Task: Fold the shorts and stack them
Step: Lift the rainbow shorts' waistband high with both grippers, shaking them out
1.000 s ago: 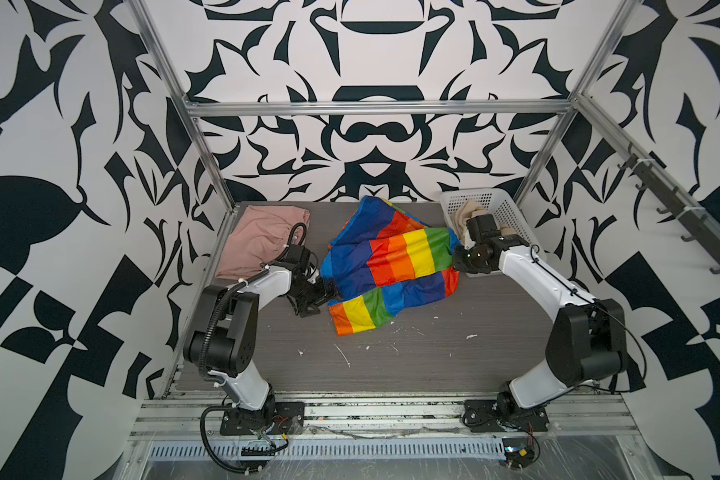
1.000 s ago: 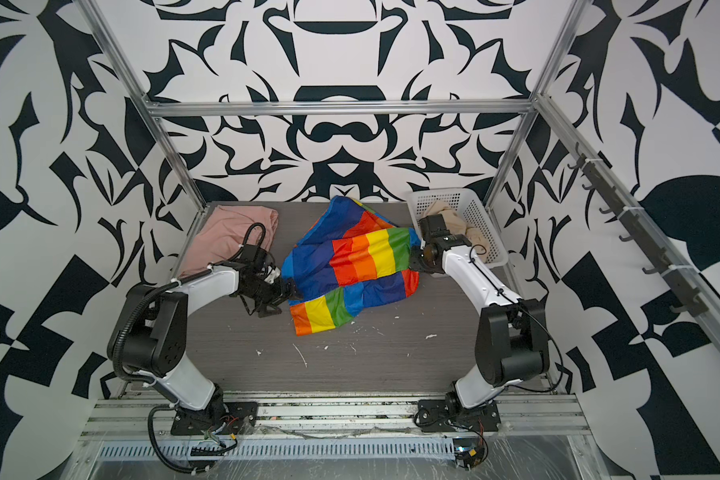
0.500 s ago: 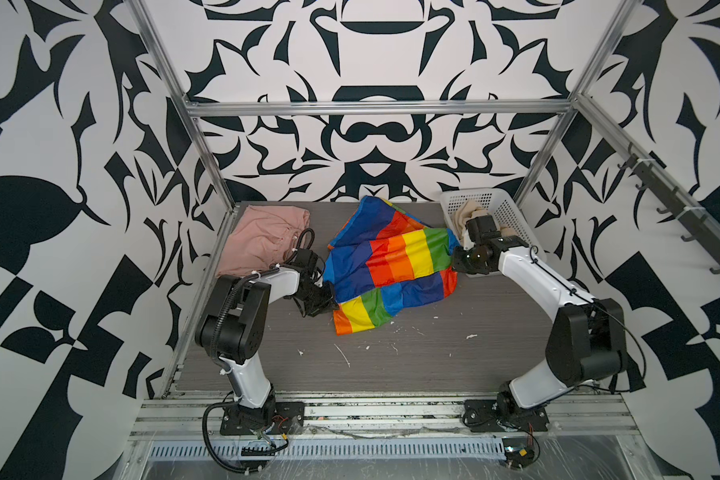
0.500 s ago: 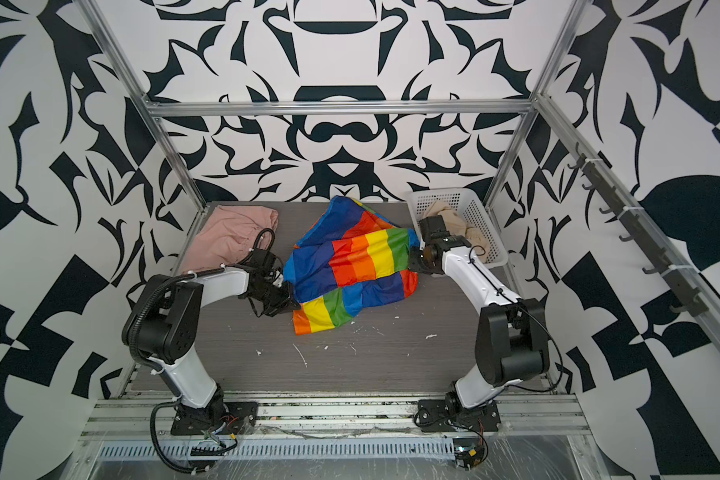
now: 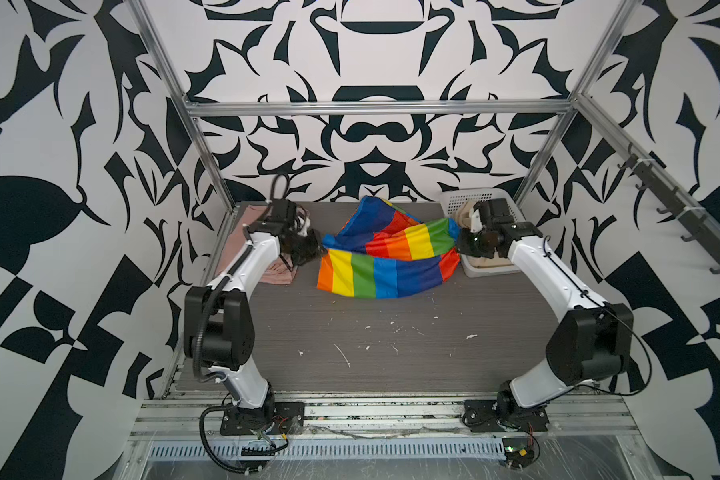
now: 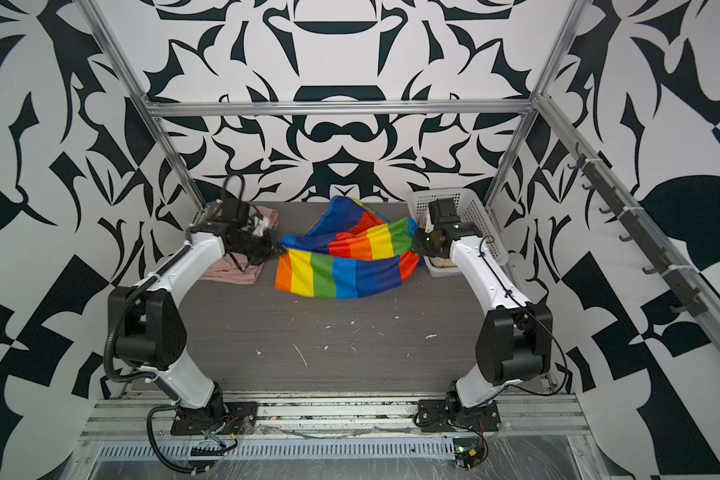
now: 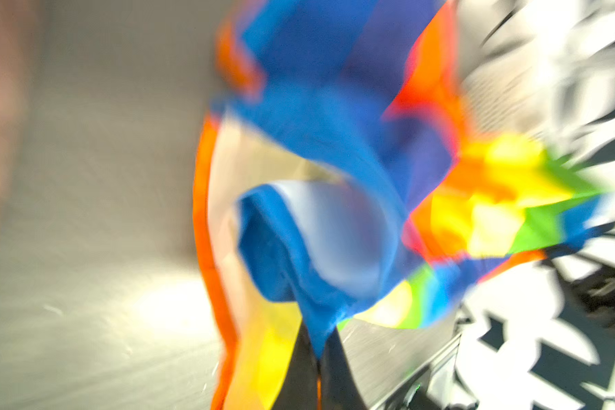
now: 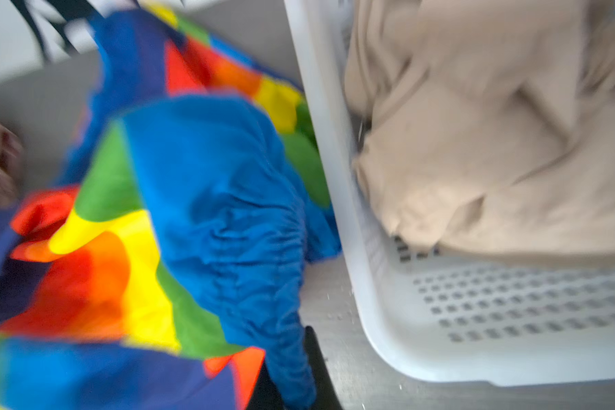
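Note:
The robot's right gripper should next lift high, then come back down toward the tabletop (image 8: 328, 297) beside the basket, which is below, and release the waistband while still above the table, because the shorts hang bunched.
The rainbow-striped shorts (image 5: 385, 262) (image 6: 350, 266) hang slack between my grippers at the back middle, lower edge drooping, their back part still on the table. My left gripper (image 5: 319, 249) (image 6: 277, 249) is shut on their left end, the blue cloth (image 7: 334, 124) pinched between its jaws (image 7: 318, 358). My right gripper (image 5: 458, 245) (image 6: 416, 245) is shut on their right end, the gathered blue waistband (image 8: 210, 195) running into it (image 8: 292, 383). The salmon-pink shorts (image 5: 275, 274) (image 6: 233, 274) lie at the back left, partly hidden by my left arm. The beige shorts (image 8: 476, 142) (image 5: 464, 212) lie crumpled in the basket.
The white perforated basket (image 5: 491, 270) (image 6: 474, 212) (image 8: 476, 319) stands at the back right, right beside my right gripper. White specks dot the grey table (image 5: 371, 332). Patterned walls and metal posts close in the back and sides.
My left gripper has shut on the left end of the rainbow-striped shorts. Both arms have risen, lifting part of the shorts off the table, the cloth still slack between them.

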`<state>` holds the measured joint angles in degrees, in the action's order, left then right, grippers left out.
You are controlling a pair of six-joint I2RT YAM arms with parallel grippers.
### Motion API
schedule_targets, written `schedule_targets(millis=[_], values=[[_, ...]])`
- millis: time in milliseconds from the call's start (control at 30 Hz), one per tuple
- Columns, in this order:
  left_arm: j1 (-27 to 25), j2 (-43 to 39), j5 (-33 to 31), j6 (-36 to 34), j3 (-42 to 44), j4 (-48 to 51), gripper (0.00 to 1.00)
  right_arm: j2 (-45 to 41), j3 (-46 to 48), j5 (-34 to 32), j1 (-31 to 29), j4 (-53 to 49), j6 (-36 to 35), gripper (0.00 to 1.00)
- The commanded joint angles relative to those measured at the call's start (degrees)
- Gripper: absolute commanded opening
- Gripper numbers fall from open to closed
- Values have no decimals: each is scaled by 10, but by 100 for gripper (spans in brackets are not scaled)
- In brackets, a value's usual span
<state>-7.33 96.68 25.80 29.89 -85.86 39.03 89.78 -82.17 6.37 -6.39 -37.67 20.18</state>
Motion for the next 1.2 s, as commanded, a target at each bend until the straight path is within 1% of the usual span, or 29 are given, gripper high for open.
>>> schedule_targets(millis=[0,67,133,200,333,467,533,633,667,733,800,867,933,1000,1067,1100,1167], values=[[28,-28,7,-12,-94,76,0,-44,-88,16,8,-3,9,0],[34,-36,3,-12,-141,83,0,-59,-112,24,11,4,12,0],[39,-53,-16,-12,-164,83,0,-79,-119,26,11,25,10,0],[45,-71,-33,-10,-164,70,0,-86,-126,25,15,33,9,0],[63,-108,-45,-8,-179,58,0,-108,-164,57,26,38,2,0],[78,-160,-67,-10,-205,52,0,-166,-197,76,27,62,-30,0],[80,-192,-82,-6,-228,54,0,-210,-199,83,26,87,-43,0],[80,-232,-101,5,-263,58,0,-271,-203,94,27,118,-43,0],[80,-256,-105,8,-277,61,0,-281,-212,96,27,121,-43,0],[80,-266,-121,12,-321,76,0,-282,-249,99,26,108,-39,0],[80,-249,-135,8,-382,115,0,-261,-301,106,26,76,-32,0],[81,-204,-141,-3,-453,151,0,-229,-342,105,26,47,-16,0],[87,-163,-143,-9,-492,165,0,-172,-397,90,27,-5,-8,0],[103,-130,-128,-6,-490,154,0,-98,-453,73,30,-68,-12,0],[129,-94,-91,18,-466,135,0,-21,-487,101,40,-113,-6,0],[136,-72,-74,25,-450,121,0,19,-495,115,49,-131,1,0],[138,-28,-61,28,-419,102,0,75,-470,138,56,-138,14,0]])
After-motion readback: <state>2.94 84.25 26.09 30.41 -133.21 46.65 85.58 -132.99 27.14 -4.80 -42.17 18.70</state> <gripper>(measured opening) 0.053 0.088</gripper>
